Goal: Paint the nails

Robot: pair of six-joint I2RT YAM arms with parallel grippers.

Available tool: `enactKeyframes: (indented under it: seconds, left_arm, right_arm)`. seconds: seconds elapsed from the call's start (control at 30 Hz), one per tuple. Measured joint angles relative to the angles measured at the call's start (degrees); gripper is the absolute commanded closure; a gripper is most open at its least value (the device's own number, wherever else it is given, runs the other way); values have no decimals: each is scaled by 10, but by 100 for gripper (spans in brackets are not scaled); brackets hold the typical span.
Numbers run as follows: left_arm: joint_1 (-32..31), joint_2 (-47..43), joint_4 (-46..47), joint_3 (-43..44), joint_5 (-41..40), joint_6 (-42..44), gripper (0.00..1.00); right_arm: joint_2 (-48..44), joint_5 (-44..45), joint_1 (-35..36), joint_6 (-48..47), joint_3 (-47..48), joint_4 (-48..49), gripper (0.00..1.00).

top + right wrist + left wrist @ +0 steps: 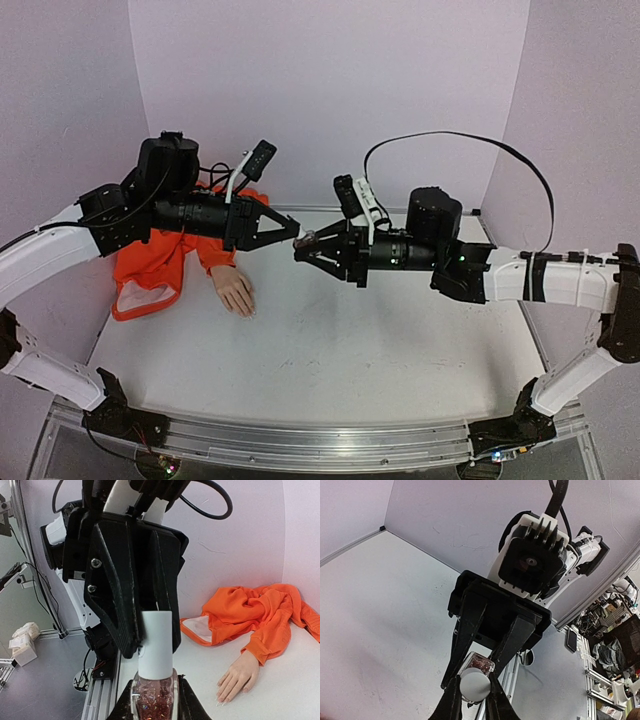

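Observation:
I will next lower my left gripper back toward the metal bar and let go of the bottle (154,700) on the bare near tabletop, which is below the gripper and back from it.
A small glass bottle (154,700) of red glitter polish with a pale cap (155,642) hangs in the air over the middle of the table. My right gripper (154,702) is shut on the bottle's glass body (481,663). My left gripper (474,692) comes from the opposite side and is shut on the cap (474,685). In the top view both grippers, left (297,238) and right (300,251), meet tip to tip. The flesh-coloured mannequin hand (235,290) lies palm down on the table, its pale nails (223,698) pointing toward me.
An orange garment (160,262) is heaped in the back left corner, its sleeve (267,640) running to the mannequin hand (240,676). White walls close the table on three sides. A metal rail (310,445) runs along the near edge.

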Motion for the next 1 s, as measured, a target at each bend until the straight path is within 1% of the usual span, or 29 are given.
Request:
enactKeyframes:
  seconds: [0.07,0.17,0.2,0.23,0.27,0.33,0.43,0.5,0.53,0.57,0.67,0.77,0.9,1.0]
  left_arm:
    - [0,1,-1,0,-5,-2,100]
    - [0,1,-1,0,-14,-3,100]
    - [0,1,-1,0,-16,-3,100]
    - [0,1,-1,0,-17,-3,100]
    - [0,1,-1,0,-19,-3,100]
    - [0,1,-1,0,-22,-3,100]
    - [0,1,-1,0,-35,-3,100]
    - [-1,1,-2,0,-53,-2,100]
    - [-1,1,-4,0,-65,-1,100]
    - [-2,1,-9,0,-79,0,100]
    - [-2,2,-33,-2,-135,7,100]
    - [-2,4,-35,-28,-183,10,100]
    - [-5,33,-20,-86,-221,-2,100]
    - [-18,59,0,-141,-245,-20,100]
  right_arm:
    - [0,3,0,-1,2,-8,100]
    - [0,9,0,-4,5,-15,100]
    - [0,12,0,-5,6,-18,99]
    - [0,14,0,-6,6,-19,95]
    - [0,16,0,-8,7,-21,87]
    - [2,19,0,-11,8,-23,64]
    - [5,32,0,-17,12,-31,36]
    - [7,57,0,-22,13,-45,24]
    - [7,75,0,-25,13,-55,22]
    - [8,96,1,-28,13,-66,18]
    - [8,175,1,-29,7,-95,12]
    - [6,277,1,-26,-23,-123,8]
    - [5,416,-3,-12,-72,-183,4]
    - [-2,485,-24,9,-98,-225,2]
